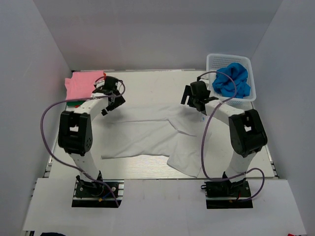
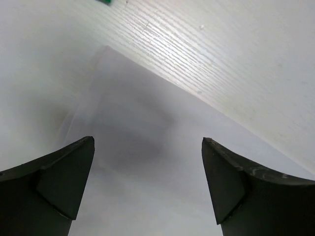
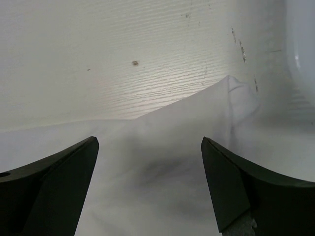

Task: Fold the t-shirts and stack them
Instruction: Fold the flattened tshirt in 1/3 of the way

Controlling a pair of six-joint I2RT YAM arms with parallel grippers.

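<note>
The white t-shirt's near corner (image 1: 103, 157) is below my left gripper, back toward its arm's base, so my left gripper will move back and down onto that corner next.
A plain white t-shirt (image 1: 147, 137) lies partly folded across the middle of the table. My left gripper (image 1: 109, 103) is open just above its far left corner; white cloth (image 2: 142, 162) fills the space between the fingers. My right gripper (image 1: 197, 102) is open above its far right edge, over white cloth (image 3: 162, 167) with a small fold to the right. A bright blue t-shirt (image 1: 230, 78) lies crumpled in the basket. A folded pink t-shirt (image 1: 82, 84) lies at the far left on a stack; a green edge (image 1: 74, 103) shows under it.
A white lattice basket (image 1: 250, 64) stands at the far right corner. White walls close in the table on three sides. Purple cables loop along both arms. Bare wood-grain tabletop (image 1: 152, 88) lies beyond the white shirt.
</note>
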